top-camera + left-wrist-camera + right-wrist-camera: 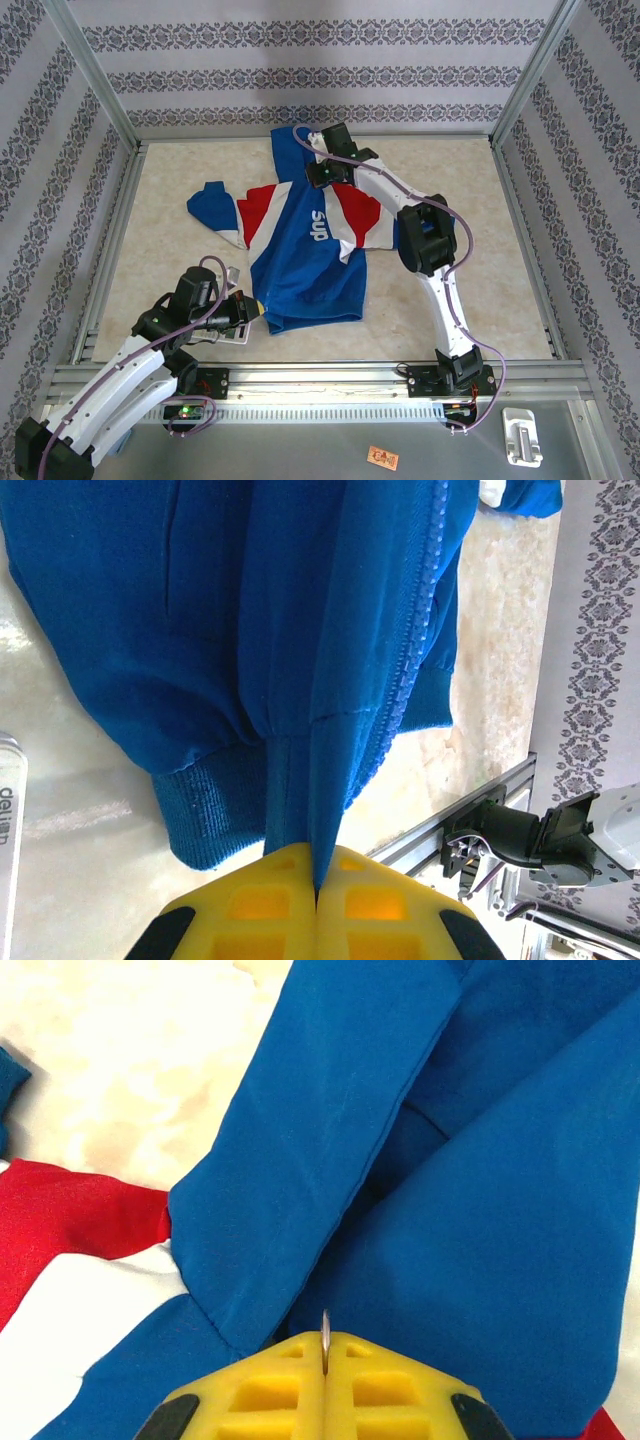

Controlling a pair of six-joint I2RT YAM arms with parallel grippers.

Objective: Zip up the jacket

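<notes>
My right gripper should move slightly outward toward the hood and let go of the zipper pull, because the pull is already at the base of the hood opening (284, 1328).
The blue jacket (300, 255) with red and white panels lies flat mid-table, hood toward the far wall. My left gripper (258, 310) is at its near hem. In the left wrist view the left gripper (317, 885) is shut on a fold of the blue hem (300, 780), and the zipper teeth (415, 650) run up the cloth to the right. My right gripper (318, 175) is over the collar. In the right wrist view the right gripper (324, 1345) is shut on a thin metal zipper pull (324, 1325) that stands edge-on between the yellow fingers above blue fabric (480, 1230).
Patterned walls and an aluminium frame (300, 372) close in the beige tabletop (470, 230). A white labelled object (8, 830) lies beside my left gripper. The right arm's base (455, 375) sits on the near rail. A white part (522, 437) and an orange card (383, 458) lie outside the frame.
</notes>
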